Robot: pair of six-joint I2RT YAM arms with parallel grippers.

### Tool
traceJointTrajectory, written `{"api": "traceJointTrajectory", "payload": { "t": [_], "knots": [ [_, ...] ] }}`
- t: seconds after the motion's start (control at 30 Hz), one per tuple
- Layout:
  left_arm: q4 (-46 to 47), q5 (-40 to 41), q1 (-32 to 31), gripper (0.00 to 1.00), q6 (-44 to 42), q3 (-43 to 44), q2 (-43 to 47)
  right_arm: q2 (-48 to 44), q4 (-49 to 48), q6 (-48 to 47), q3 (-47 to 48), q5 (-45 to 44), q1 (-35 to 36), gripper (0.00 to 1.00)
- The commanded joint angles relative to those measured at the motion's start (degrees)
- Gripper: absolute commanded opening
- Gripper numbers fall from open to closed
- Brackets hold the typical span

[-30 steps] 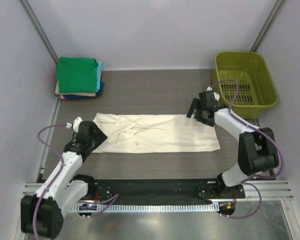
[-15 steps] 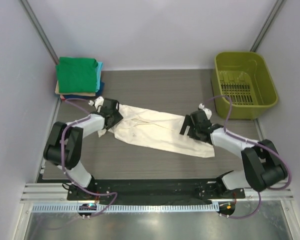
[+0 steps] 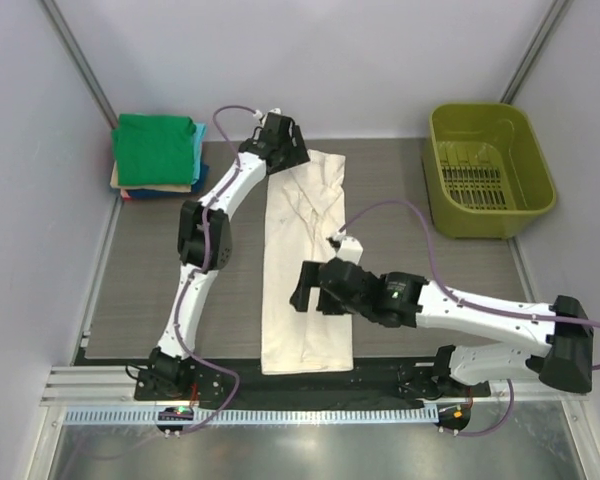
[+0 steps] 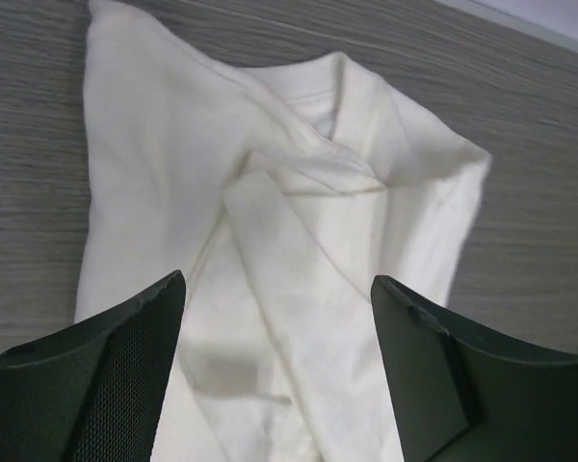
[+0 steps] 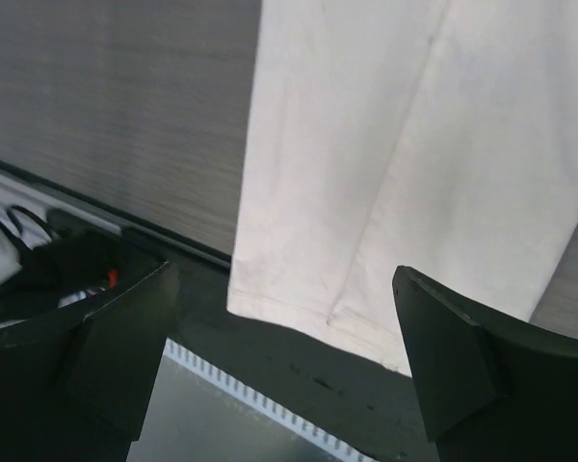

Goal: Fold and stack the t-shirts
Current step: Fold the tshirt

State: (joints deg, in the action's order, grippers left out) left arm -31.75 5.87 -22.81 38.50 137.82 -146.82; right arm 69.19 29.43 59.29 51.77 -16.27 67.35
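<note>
My right gripper moves back and down onto the hem corner on the basket's side (image 3: 347, 365) next, because the shirt is already narrow but still lies full length.
The cream t-shirt (image 3: 302, 240) lies as a long narrow strip from the far middle of the table to its near edge. My left gripper (image 3: 283, 148) hovers open over the shirt's far end, and the left wrist view shows the collar and crossed folds (image 4: 299, 221) between its spread fingers (image 4: 125, 356). My right gripper (image 3: 308, 290) is open above the shirt's lower half. The right wrist view shows the hem (image 5: 308, 308) at the table's front edge. A stack of folded shirts (image 3: 156, 150), green on top, sits at the far left.
An olive-green plastic basket (image 3: 490, 125) stands at the far right. A black base rail (image 3: 310, 385) and a metal strip run along the near edge, and the shirt's hem reaches over the rail (image 5: 299, 375). Walls close in the left, right and back.
The cream shirt has swung from lying across the table to lying lengthwise. My left arm has stretched to the far end and my right gripper has come to the near middle. Both grippers are now open.
</note>
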Motion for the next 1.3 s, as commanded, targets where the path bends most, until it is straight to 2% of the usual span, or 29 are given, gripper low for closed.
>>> {"api": "traceJointTrajectory", "payload": {
  "t": [0.0,0.03,0.07,0.13,0.17,0.23,0.27,0.33,0.37,0.4,0.5,0.57,0.63,0.73,0.77,0.8,0.93,1.07,1.27],
  "knots": [
    [-3.08,-2.27,-0.40,0.82,-5.98,-4.43,15.72,-2.13,9.49,-4.59,6.31,-10.88,-5.44,1.00],
    [-3.06,-2.27,-0.48,0.83,-6.59,-7.36,18.74,-2.13,9.68,-6.36,7.20,-10.28,-5.48,1.00],
    [-2.19,-2.09,-0.48,0.84,-7.29,-9.74,21.29,-1.43,9.68,-7.86,7.82,-9.40,-10.18,1.00],
    [-2.79,-0.87,-0.48,0.84,-8.44,-14.22,26.56,0.15,9.07,-10.93,10.18,-7.55,-14.16,1.00],
    [-3.58,0.71,-0.48,0.84,-8.36,-19.38,31.81,2.07,8.72,-14.08,11.15,-7.02,-17.40,1.00],
    [-3.59,0.64,-0.40,0.84,-7.22,-26.51,38.16,4.89,8.45,-16.74,14.39,-5.62,-19.70,1.00],
    [-3.32,-0.50,-0.57,0.84,-5.91,-34.29,44.46,6.03,8.36,-18.49,15.37,-4.66,-20.67,1.00],
    [-3.06,-2.08,-0.57,0.82,-4.49,-42.68,50.21,7.89,8.71,-18.59,16.17,-2.55,-22.00,1.00],
    [-3.06,-2.87,-0.75,0.81,-2.66,-50.90,53.63,7.89,8.63,-18.07,15.56,-2.10,-22.09,1.00],
    [-2.97,-3.58,-1.44,0.81,-1.95,-55.16,59.49,7.37,8.37,-16.94,14.42,-1.40,-22.09,1.00],
    [-3.67,-3.32,-4.95,0.80,0.34,-70.46,68.31,5.26,8.01,-14.38,7.14,2.11,-22.09,1.00],
    [-4.98,-4.11,-7.15,0.79,2.18,-80.13,76.22,0.61,7.58,-10.78,-0.94,5.54,-21.74,1.00],
    [-5.69,-4.37,-11.10,0.78,6.22,-88.72,83.67,-5.43,6.70,-6.67,-8.74,7.04,-20.34,1.00],
    [-5.87,-5.16,-17.78,0.76,13.60,-97.87,92.64,-10.03,6.52,-0.43,-15.88,7.92,-14.55,1.00],
    [-5.52,-5.08,-19.45,0.76,15.10,-99.74,94.25,-11.60,6.52,1.17,-17.13,7.31,-10.44,1.00],
    [-5.61,-4.90,-22.77,0.76,17.72,-101.42,95.74,-11.97,6.43,2.92,-19.40,6.70,-8.22,1.00],
    [-5.52,-5.16,-27.63,0.75,24.23,-110.19,103.30,-13.29,3.01,11.89,-24.07,5.03,0.66,0.97],
    [-5.34,-5.51,-31.50,0.73,28.73,-114.43,110.33,-12.15,1.33,17.69,-24.70,2.83,6.12,0.87],
    [-2.18,-9.47,-33.70,0.69,31.80,-120.15,111.93,-8.19,0.10,20.16,-24.26,0.72,10.87,0.72]
  ]
}}
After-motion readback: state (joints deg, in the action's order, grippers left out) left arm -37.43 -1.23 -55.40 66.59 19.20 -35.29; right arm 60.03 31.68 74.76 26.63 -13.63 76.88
